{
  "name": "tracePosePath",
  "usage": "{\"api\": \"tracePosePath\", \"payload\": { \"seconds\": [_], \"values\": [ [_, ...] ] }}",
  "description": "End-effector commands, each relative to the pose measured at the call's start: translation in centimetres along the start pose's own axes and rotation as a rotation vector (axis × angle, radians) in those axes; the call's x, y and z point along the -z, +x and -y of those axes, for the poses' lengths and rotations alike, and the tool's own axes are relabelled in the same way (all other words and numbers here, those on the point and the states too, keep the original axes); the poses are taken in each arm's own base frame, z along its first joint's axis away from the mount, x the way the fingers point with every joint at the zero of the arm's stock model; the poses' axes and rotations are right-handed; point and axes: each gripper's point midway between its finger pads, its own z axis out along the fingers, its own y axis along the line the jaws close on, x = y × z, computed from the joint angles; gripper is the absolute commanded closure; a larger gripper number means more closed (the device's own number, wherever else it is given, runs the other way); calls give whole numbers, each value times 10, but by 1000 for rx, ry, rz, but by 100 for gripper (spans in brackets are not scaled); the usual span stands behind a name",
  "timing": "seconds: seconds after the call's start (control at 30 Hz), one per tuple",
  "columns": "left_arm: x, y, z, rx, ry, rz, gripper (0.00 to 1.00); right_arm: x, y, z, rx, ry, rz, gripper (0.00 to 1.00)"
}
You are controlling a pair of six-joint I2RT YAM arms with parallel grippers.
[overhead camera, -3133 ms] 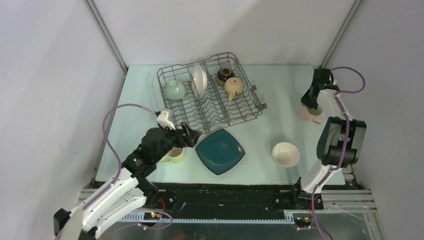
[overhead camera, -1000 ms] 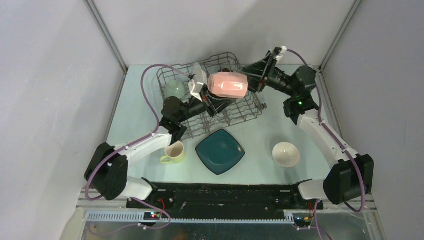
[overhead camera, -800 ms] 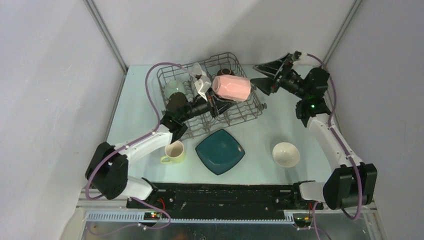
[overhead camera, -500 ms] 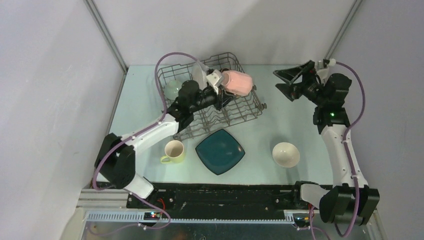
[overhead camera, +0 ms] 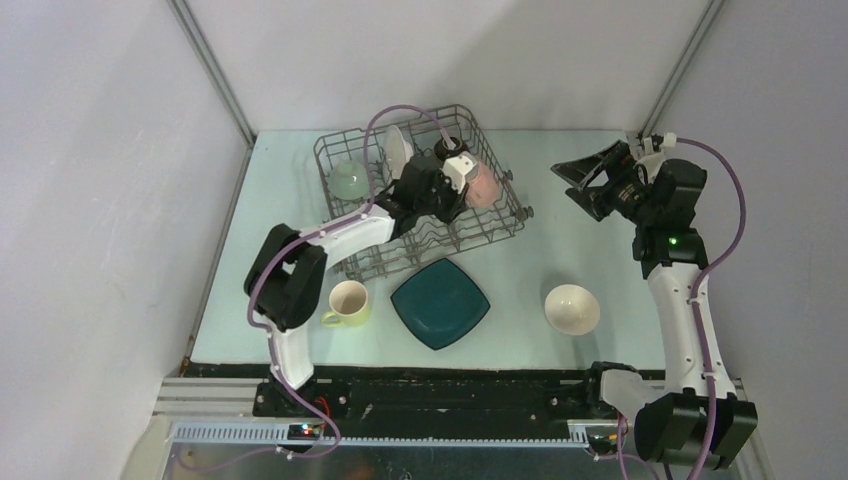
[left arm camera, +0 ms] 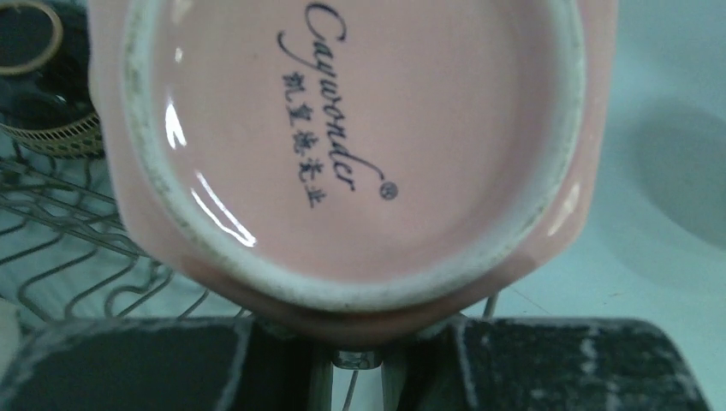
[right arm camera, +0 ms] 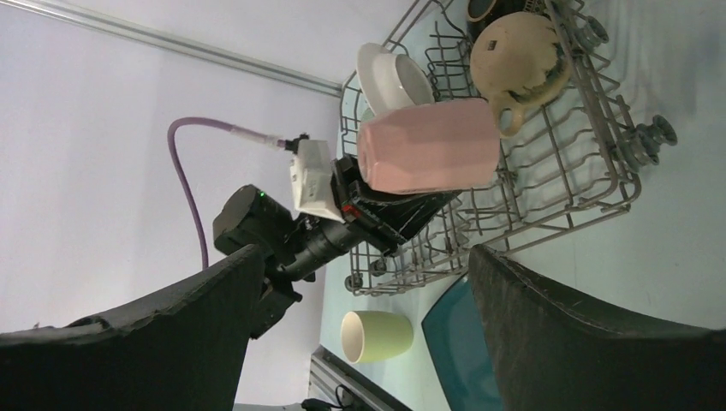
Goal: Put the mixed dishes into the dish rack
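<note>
My left gripper is holding the pink mug and will tip downward as it lowers to the rack's wires [overhead camera: 487, 216], which are bare beside the tan mug, and release it there.
My left gripper [overhead camera: 452, 192] is shut on the pink mug [overhead camera: 484, 183], holding it upside down over the right half of the dish rack [overhead camera: 335, 215]. In the left wrist view the mug's base [left arm camera: 351, 145] fills the frame, right above the fingers [left arm camera: 120, 368]. My right gripper [overhead camera: 578, 185] hangs open and holds nothing, to the right of the rack. In the rack sit a pale green bowl [overhead camera: 350, 181], a white plate [overhead camera: 398, 155], a brown bowl [overhead camera: 446, 148] and a tan mug [right arm camera: 518, 56]. On the table lie a yellow mug [overhead camera: 348, 302], a teal plate [overhead camera: 440, 302] and a white bowl [overhead camera: 572, 308].
The left arm reaches across the rack's left rim. Grey walls stand close on the left, back and right. The right wrist view looks past its open fingers [right arm camera: 128, 342] at the pink mug [right arm camera: 428, 145], the rack [right arm camera: 556, 171] and the yellow mug [right arm camera: 377, 336].
My right gripper let go of the pink mug, opened wide and drew back to the right. My left gripper carried the mug a little farther right over the rack.
</note>
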Motion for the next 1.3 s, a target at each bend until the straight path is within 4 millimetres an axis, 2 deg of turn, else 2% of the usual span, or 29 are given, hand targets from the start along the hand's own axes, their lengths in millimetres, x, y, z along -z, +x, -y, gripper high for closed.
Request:
{"api": "tracePosePath", "payload": {
  "seconds": [0.0,0.23,0.43,0.53,0.67,0.87,1.07,1.27],
  "values": [
    [-12,-51,-9,-42,-25,136,100,6,-3,-2,53,1,27,8],
    [-37,-35,-3,15,17,84,100,5,-5,0,50,-1,25,8],
    [-58,-12,-7,60,-9,13,100,4,-4,3,49,1,23,9],
    [-63,-14,-15,76,-45,-1,100,4,-4,4,46,2,24,9],
    [-66,-5,-20,97,-75,-75,100,4,-3,5,42,-3,18,9],
    [-66,20,-23,122,-105,-189,100,4,-5,6,39,-2,20,9],
    [-80,43,-19,155,-78,-273,100,3,-4,4,32,-13,12,9],
    [-82,43,-15,171,-84,-265,99,4,-3,3,28,-22,11,9]
  ]
}}
